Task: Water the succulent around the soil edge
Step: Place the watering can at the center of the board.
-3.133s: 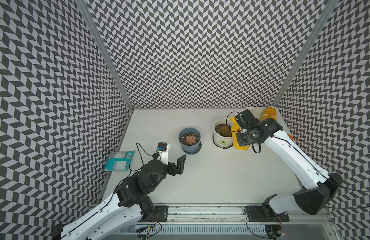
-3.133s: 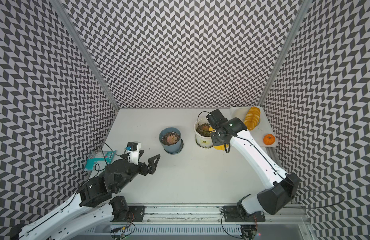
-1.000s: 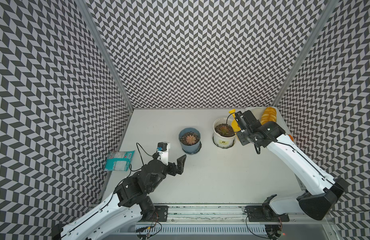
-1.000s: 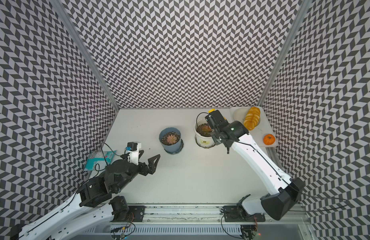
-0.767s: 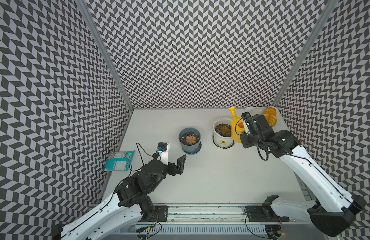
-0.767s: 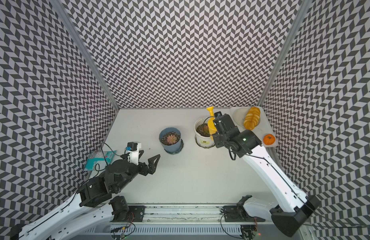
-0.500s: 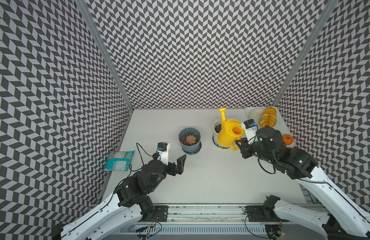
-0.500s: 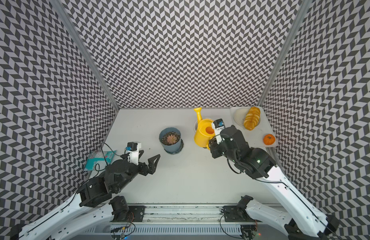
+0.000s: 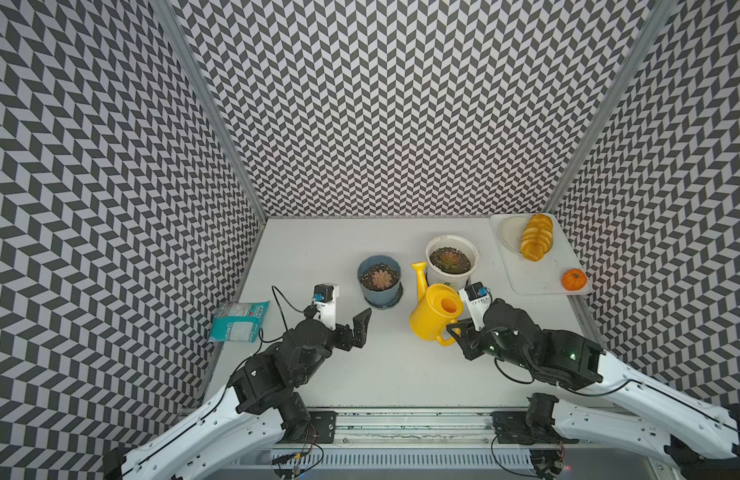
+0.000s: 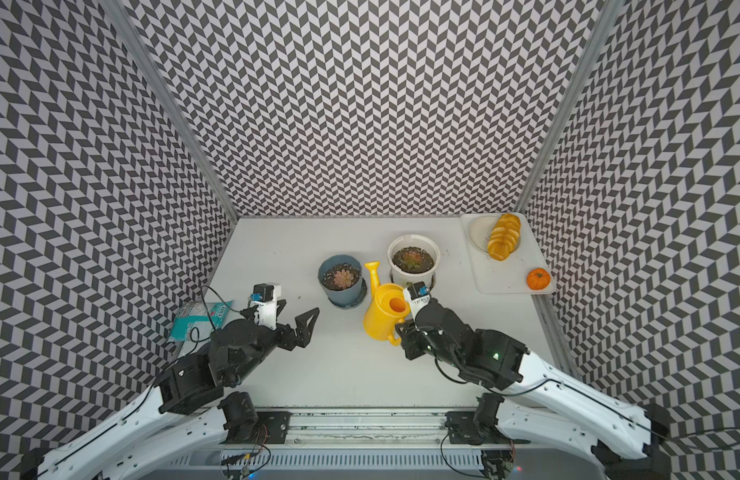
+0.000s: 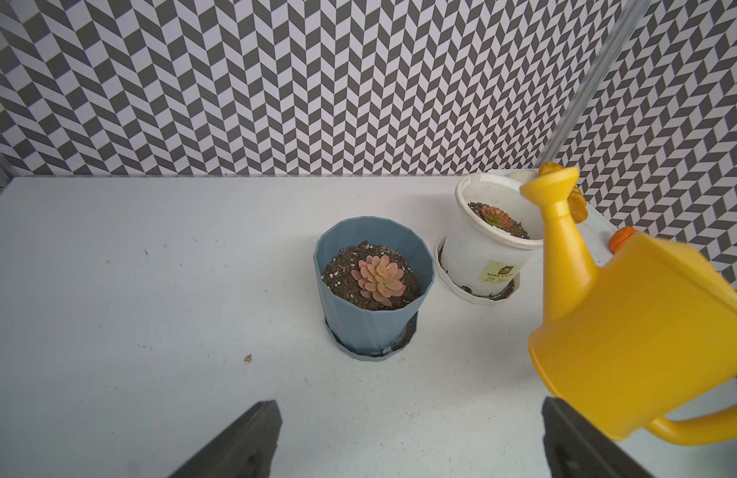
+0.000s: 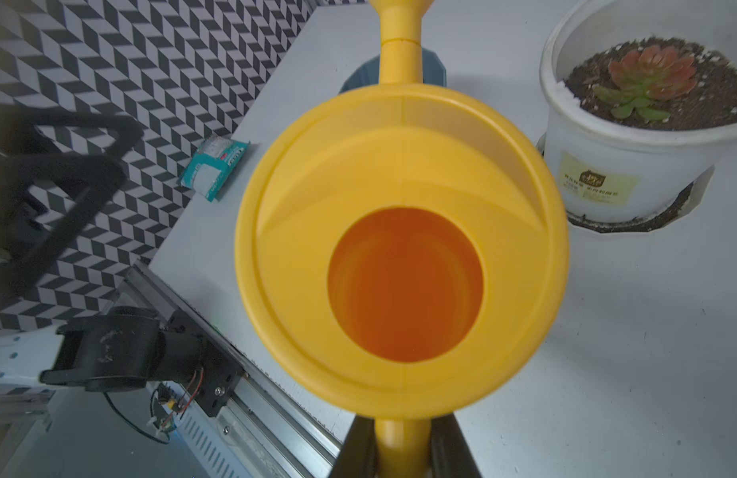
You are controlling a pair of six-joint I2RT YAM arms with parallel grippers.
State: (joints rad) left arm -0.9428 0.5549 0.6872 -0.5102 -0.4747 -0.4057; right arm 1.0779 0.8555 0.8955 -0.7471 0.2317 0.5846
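Note:
I should move my right gripper down and back and let go of the can's handle on clear tabletop in front of the blue-grey pot (image 9: 378, 297), because that spot is below and back.
A yellow watering can (image 9: 435, 311) (image 12: 400, 248) hangs upright in front of two pots, its spout (image 9: 420, 274) pointing back between them. My right gripper (image 9: 453, 332) (image 12: 402, 447) is shut on the can's handle. A pink succulent (image 9: 379, 279) (image 11: 377, 279) grows in a blue-grey pot (image 9: 378, 297). A red-green succulent (image 9: 448, 261) (image 12: 648, 78) grows in a white pot (image 9: 451, 276), right of the spout. My left gripper (image 9: 345, 328) (image 11: 408, 434) stands open and empty, in front and left of the blue-grey pot.
A white board (image 9: 534, 274) at the back right carries a plate with a bread loaf (image 9: 536, 237) and a small orange fruit (image 9: 574, 279). A teal packet (image 9: 239, 321) lies at the table's left edge. Patterned walls close in three sides.
My right arm has drawn the watering can away from the white pot toward the front and levelled it, so the spout now sits between the pots. The left arm has not moved.

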